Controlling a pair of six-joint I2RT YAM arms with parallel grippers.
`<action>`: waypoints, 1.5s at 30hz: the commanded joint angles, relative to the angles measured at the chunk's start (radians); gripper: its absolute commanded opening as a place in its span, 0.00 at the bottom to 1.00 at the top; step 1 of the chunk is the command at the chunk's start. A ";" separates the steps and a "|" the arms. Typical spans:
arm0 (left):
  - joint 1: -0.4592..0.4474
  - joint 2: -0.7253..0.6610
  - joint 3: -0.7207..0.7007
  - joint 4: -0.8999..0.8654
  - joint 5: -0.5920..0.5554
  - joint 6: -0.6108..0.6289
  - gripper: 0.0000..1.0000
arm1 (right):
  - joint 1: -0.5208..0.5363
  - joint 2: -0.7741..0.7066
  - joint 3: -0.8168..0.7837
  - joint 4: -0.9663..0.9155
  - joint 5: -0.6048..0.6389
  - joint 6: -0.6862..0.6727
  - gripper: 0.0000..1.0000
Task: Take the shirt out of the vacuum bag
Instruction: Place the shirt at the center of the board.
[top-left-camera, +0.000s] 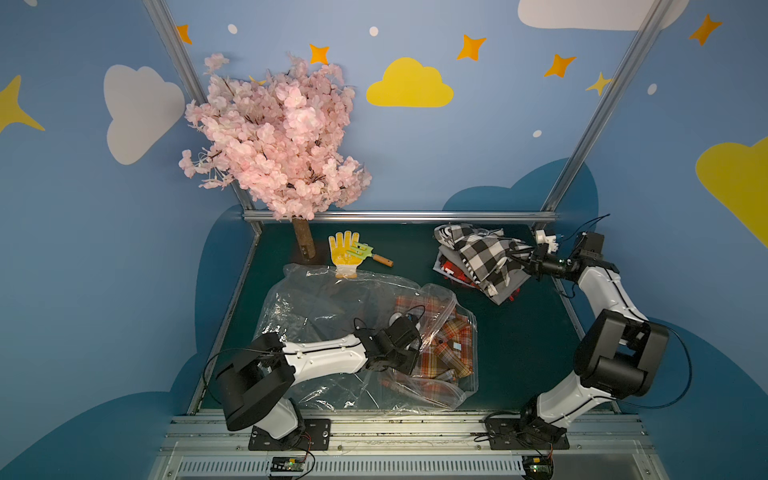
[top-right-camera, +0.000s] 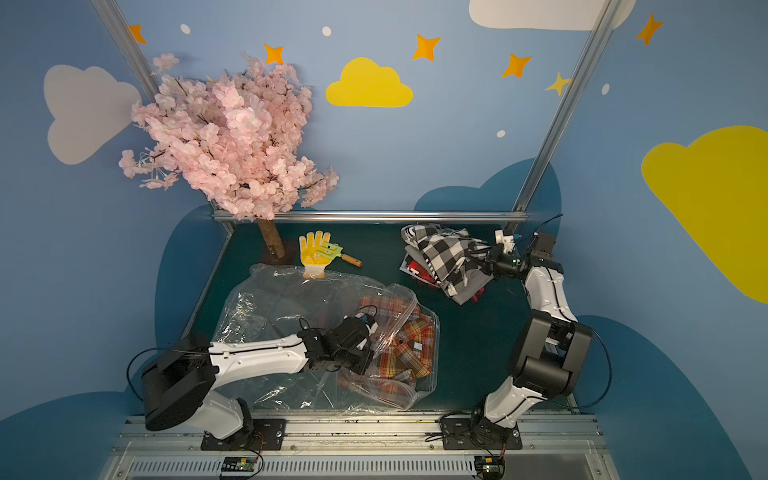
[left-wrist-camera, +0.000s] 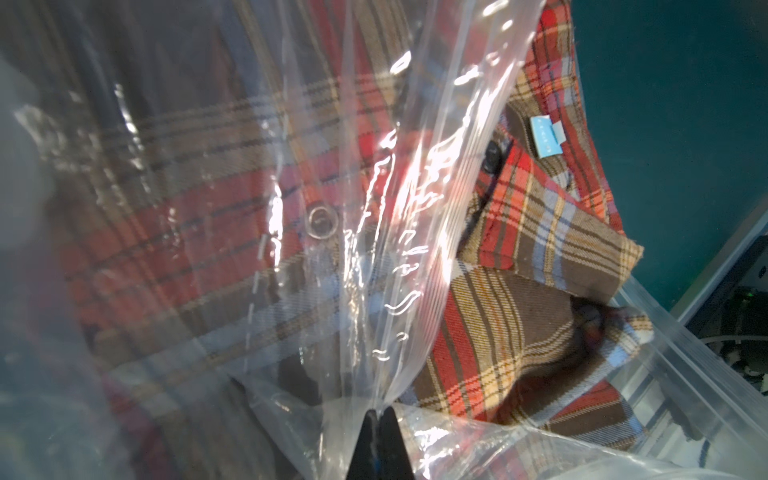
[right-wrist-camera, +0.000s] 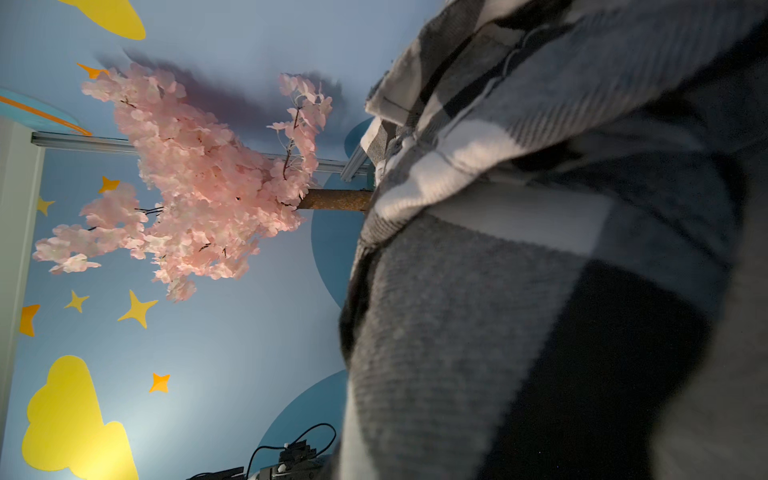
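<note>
The clothes pile's grey near edge (top-left-camera: 513, 286) lies bare below and back, so the robot's right gripper should move back and down to release the checked shirt on it.
The vacuum bag (top-left-camera: 328, 328) (top-right-camera: 291, 316) lies crinkled across the green table, its open mouth toward the right. An orange-brown plaid shirt (top-left-camera: 446, 345) (top-right-camera: 409, 349) (left-wrist-camera: 519, 232) lies in it; its collar end shows bare at the mouth, the rest under plastic. My left gripper (top-left-camera: 409, 363) (top-right-camera: 365, 365) (left-wrist-camera: 379, 412) is shut on a pinch of the bag's upper sheet (left-wrist-camera: 386, 291) above that shirt. At the back right, my right gripper (top-left-camera: 520, 255) (top-right-camera: 478, 259) is shut on a black-and-white checked shirt (top-left-camera: 486, 253) (right-wrist-camera: 540, 249), which drapes over a clothes pile and hides its fingers in the wrist view.
A clothes pile (top-left-camera: 457, 276) sits at the back right. A yellow glove (top-left-camera: 343, 249) with a small green rake (top-left-camera: 365, 251) lies at the back, touching the bag's far edge. A pink blossom tree (top-left-camera: 274, 137) stands back left. Aluminium rails (top-left-camera: 399, 216) frame the table.
</note>
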 joint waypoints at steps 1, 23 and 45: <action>-0.003 -0.027 -0.021 -0.009 -0.003 0.008 0.03 | -0.018 -0.018 -0.024 -0.079 0.033 -0.094 0.00; -0.003 -0.040 -0.056 0.019 0.006 0.002 0.03 | -0.174 0.120 0.109 -0.324 0.307 -0.204 0.22; -0.003 -0.027 -0.030 0.024 0.026 0.015 0.03 | -0.296 -0.120 -0.246 -0.073 0.350 -0.089 0.80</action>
